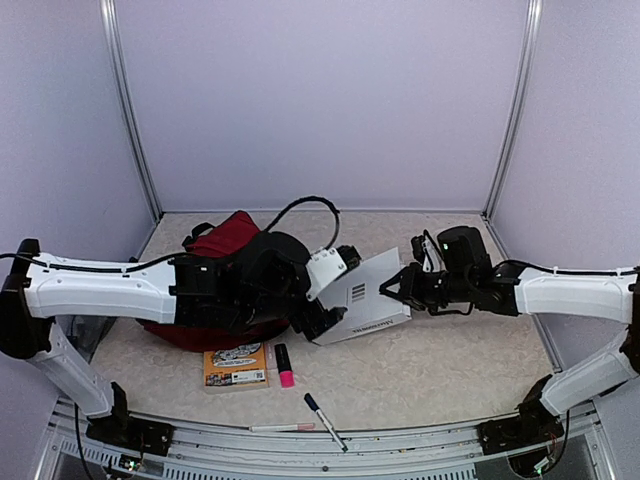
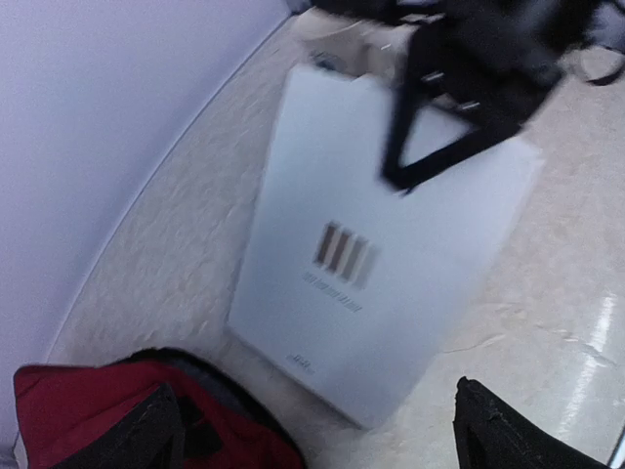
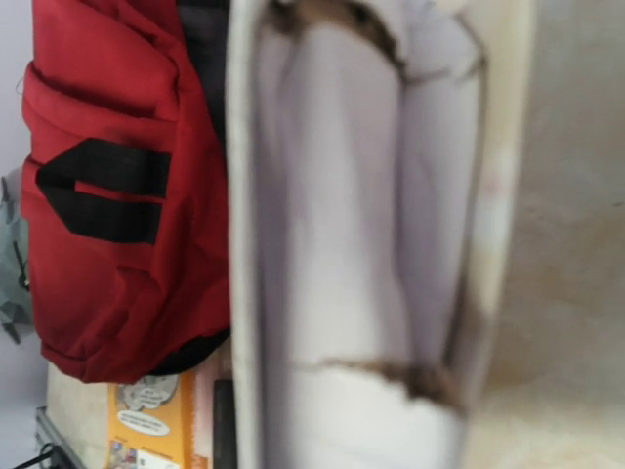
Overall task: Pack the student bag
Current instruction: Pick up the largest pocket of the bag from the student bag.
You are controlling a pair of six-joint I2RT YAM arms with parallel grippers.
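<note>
Next, my left gripper moves away from the white box (image 1: 365, 295) and down onto the bag's black top handle.
The dark red student bag (image 1: 225, 240) lies at the back left, mostly hidden under my left arm; it shows in the left wrist view (image 2: 88, 410) and the right wrist view (image 3: 117, 195). A white box (image 1: 365, 295) lies tilted just right of the bag, its near-left corner by the bag's mouth (image 2: 381, 283). My right gripper (image 1: 395, 288) is shut on the box's right edge, and its black fingers (image 2: 420, 147) pinch the edge near its middle. The box's open end fills much of the right wrist view (image 3: 361, 244). My left gripper (image 1: 318, 318) is open and empty at the box's near-left corner (image 2: 327, 435).
An orange booklet (image 1: 236, 364) and a pink highlighter (image 1: 285, 366) lie in front of the bag. A black-capped pen (image 1: 325, 420) and a thin pencil (image 1: 280, 428) lie near the table's front edge. Pale walls enclose the back and sides.
</note>
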